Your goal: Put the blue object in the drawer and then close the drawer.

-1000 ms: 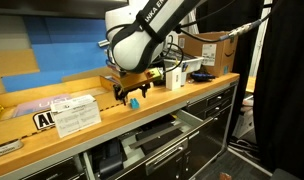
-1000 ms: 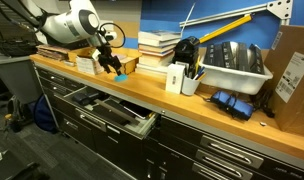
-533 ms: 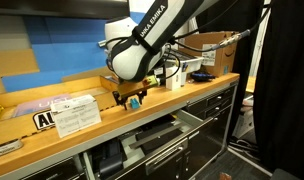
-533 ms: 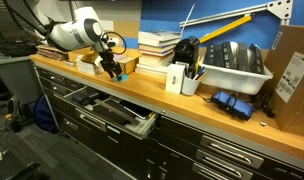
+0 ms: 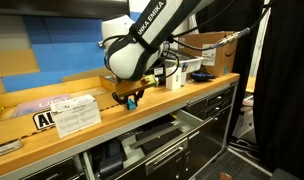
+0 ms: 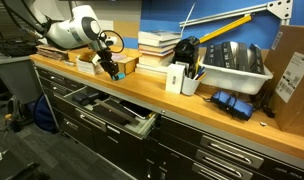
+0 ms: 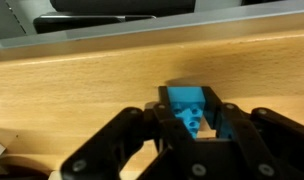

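Note:
The robot's gripper should next carry the blue object past the worktop's front edge and then down into the grey-metal drawer (image 5: 159,137) (image 7: 138,14), because that drawer is open below the bench.
The blue object (image 7: 189,106) is a small cyan block with holes, resting on the wooden worktop (image 7: 82,80) near its front edge. My gripper (image 7: 190,118) is lowered over it, and its black fingers (image 7: 164,122) press the block's two sides, shut on it. In both exterior views the gripper (image 5: 131,99) (image 6: 117,72) stands low on the bench, and a speck of blue (image 5: 133,100) shows between the fingers. Below the bench, the grey-metal drawer (image 6: 117,115) (image 5: 152,140) stands pulled out, open.
Stacked books (image 6: 157,44), a white box (image 6: 177,78), a white cup of tools (image 6: 189,62) and a white tray (image 6: 232,68) stand along the bench. Papers (image 5: 74,112) and a label card (image 5: 42,121) lie beside the gripper. A cardboard box (image 5: 214,48) sits at the bench's end.
The gripper has come down onto the blue block and its fingers have shut on the block's sides. The arm has shifted slightly lower.

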You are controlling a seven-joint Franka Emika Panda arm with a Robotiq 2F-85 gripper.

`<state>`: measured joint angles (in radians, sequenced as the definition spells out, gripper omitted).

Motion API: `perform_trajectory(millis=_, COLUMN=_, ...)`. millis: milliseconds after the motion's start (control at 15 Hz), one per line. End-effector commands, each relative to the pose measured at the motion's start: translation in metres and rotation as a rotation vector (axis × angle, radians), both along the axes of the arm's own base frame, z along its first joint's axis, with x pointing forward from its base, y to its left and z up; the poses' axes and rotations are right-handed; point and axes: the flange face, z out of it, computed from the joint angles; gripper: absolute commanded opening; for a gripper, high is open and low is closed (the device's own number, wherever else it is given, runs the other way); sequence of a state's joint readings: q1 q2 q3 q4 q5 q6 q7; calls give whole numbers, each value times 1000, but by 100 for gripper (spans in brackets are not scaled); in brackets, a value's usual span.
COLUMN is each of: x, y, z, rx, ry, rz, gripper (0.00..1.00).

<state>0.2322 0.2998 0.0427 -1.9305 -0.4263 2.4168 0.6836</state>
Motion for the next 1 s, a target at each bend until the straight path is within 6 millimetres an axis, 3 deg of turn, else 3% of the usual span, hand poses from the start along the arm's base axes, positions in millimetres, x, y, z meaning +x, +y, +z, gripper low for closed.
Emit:
perform_trajectory(millis=0, x=-37, y=-1, z=10, rx=17, ry=58, rz=11, gripper=13)
perform_trajectory(millis=267, x=-92, y=-6, z=18, rx=50, ry=133, rz=-26, gripper=13)
perform_trajectory(millis=533, x=-136, y=-9, z=8, rx=45, ry=186, rz=-49, gripper=11)
perform_trajectory(millis=933, x=-154, y=9, z=-19, rx=9, ry=94, rz=-5, gripper=11)
